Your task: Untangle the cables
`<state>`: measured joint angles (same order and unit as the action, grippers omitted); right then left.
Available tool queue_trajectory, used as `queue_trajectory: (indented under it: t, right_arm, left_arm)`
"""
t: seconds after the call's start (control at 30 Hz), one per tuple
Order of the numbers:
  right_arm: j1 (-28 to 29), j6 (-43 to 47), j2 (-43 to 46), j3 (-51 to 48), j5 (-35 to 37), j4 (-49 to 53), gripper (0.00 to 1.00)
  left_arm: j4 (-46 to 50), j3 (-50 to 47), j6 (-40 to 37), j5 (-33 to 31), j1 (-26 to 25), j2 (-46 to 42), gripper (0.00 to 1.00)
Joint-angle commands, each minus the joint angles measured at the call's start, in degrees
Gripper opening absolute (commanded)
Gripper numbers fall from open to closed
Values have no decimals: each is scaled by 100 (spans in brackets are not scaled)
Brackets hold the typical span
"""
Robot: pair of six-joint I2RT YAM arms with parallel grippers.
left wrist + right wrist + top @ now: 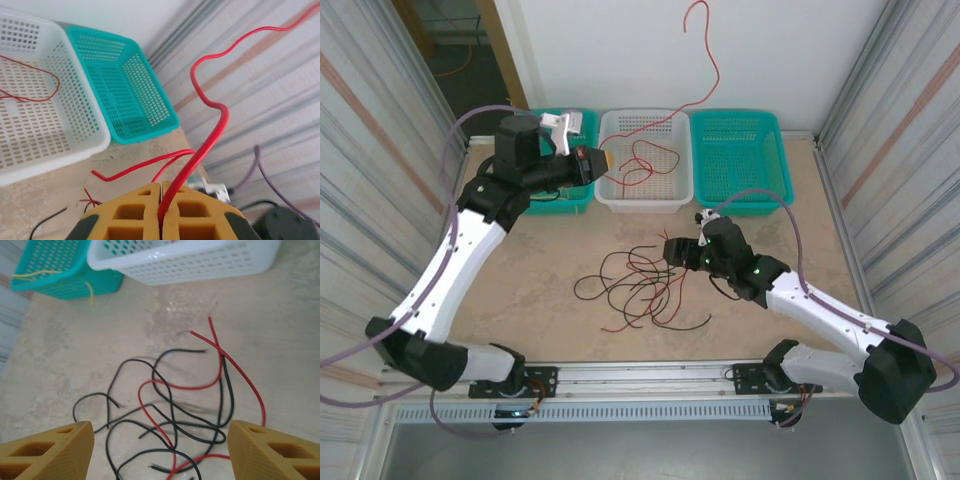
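Note:
The left gripper moves outward and down over the white basket next and releases the long red cable (716,70) inside it, since another red cable already lies there.
A loose tangle of black and red cables (638,290) lies on the table's middle, and the right wrist view looks down on the same tangle (143,405). My right gripper (672,251) hovers over its right side, open, with nothing between its fingers (161,426). By the white basket's left rim, my left gripper (606,160) is shut on a long red cable (716,70). That cable rises high above the baskets and leaves the closed yellow pads (161,187) as a thick red cable (210,145). More red cables (638,160) lie inside the white basket.
Three baskets line the back edge: a teal basket (576,196) at left with yellow cables (35,274) over its rim, the white basket (645,200) in the middle, and a teal one (735,160) at right. Corrugated walls flank both sides.

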<state>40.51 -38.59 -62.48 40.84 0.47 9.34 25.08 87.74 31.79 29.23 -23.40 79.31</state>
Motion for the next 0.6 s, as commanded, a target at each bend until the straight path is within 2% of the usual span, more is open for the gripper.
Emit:
queue_trajectory:
  t: [0.0, 0.27, 0.57]
  right_arm:
    - [-11, -205, 299, -101, 280, 331, 70]
    - [-108, -373, 777, -251, 462, 714, 70]
    - [-407, -396, 1019, -320, 367, 868, 70]
  left_arm:
    - [-575, 232, 342, -78, 106, 588, 0]
    - [-1284, 1032, 1150, -86, 439, 2255, 0]
    - [-1592, 1441, 1633, 3, 609, 3372, 0]
